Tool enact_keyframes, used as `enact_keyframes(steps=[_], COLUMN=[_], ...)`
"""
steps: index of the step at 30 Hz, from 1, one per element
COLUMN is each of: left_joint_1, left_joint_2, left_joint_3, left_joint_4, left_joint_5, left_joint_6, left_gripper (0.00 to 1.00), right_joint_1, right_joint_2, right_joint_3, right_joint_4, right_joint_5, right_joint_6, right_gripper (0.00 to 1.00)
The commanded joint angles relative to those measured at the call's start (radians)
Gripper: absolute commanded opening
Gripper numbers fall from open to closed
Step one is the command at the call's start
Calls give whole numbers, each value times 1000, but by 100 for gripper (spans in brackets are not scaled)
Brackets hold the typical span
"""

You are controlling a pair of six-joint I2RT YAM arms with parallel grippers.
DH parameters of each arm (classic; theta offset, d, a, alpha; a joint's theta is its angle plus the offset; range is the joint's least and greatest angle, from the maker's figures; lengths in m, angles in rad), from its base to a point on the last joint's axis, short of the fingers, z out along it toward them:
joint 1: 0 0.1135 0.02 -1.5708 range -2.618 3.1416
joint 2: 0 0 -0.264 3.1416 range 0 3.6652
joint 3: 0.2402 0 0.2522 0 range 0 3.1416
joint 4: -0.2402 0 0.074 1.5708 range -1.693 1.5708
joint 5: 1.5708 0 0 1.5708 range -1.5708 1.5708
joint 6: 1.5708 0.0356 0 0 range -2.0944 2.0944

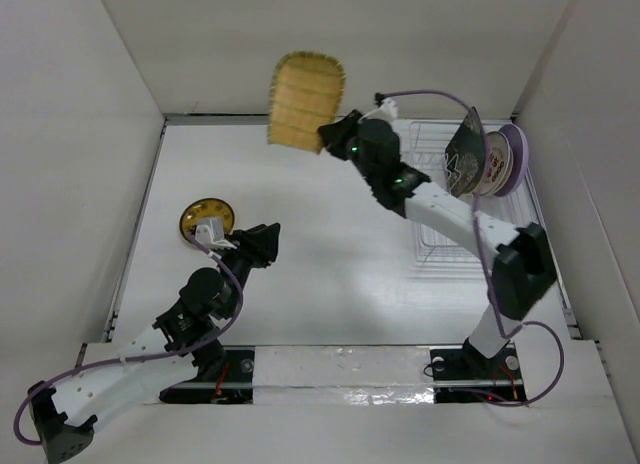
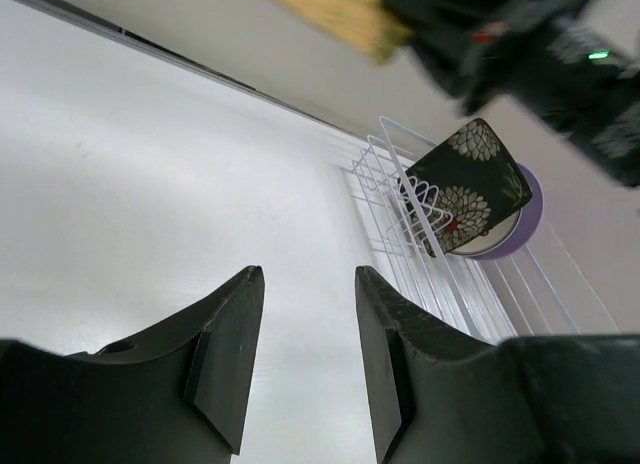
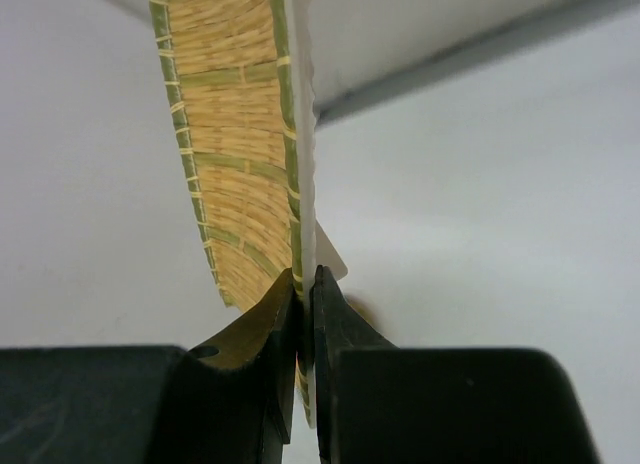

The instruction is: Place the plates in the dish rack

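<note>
I need to swing my right gripper across to the right in the top view next, lower it to the dish rack's free slot beside the black flowered plate (image 1: 465,156) and let go.
My right gripper (image 1: 328,136) is shut on the rim of the yellow woven-pattern squarish plate (image 1: 304,102) and holds it high above the far middle of the table; in the right wrist view (image 3: 303,284) the plate (image 3: 235,134) stands edge-on between the jaws. The white wire dish rack (image 1: 432,199) is at the right and holds the black flowered plate (image 1: 465,156), a white red-flowered plate (image 1: 494,161) and the lavender plate (image 1: 515,156) upright. A brown-gold round plate (image 1: 204,218) lies at the left. My left gripper (image 1: 268,242) is open and empty beside it.
White walls enclose the table on the left, far side and right. In the left wrist view the rack (image 2: 420,254) with the black flowered plate (image 2: 466,184) lies ahead to the right, and the right arm (image 2: 540,44) is overhead.
</note>
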Motion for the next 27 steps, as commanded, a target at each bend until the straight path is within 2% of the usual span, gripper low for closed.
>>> enact_keyframes(steps=[1,2,6,7,9,12,16,22,27], left_joint_1=[-4,-4,-4,-4,-4,-4,-4,-4,-4], left_joint_2=[27,33,68,84,91,104,76,19,19], left_joint_3=[17,11,-17,-20,-35,-65,-65,-83,-82], left_joint_4=[106,117,163,175,191,199,172,168,163], left_joint_5=[-13,-13,-10,-4,28,58,56,41,41], left_joint_6=[67,78,117,121,121,111,107,105,104], left_gripper=[39,39,39,39,39,39,39,39,39], right_joint_1=[-116,-138,-269,-292,-354,-406,-406,-406,-417], right_joint_2=[-192,-274,-404,-415,-424,-398,-317,-205,-123], right_joint_3=[-80,-109,-80,-62,1,75,180,248,256], right_joint_4=[-125,-165,-418,-516,-590,-759,-844,-917,-942], right_joint_5=[192,216,320,372,437,468,609,699,706], right_joint_6=[-316,-367,-626,-665,-752,-821,-854,-865,-865], right_gripper=[0,0,0,0,0,0,0,0,0])
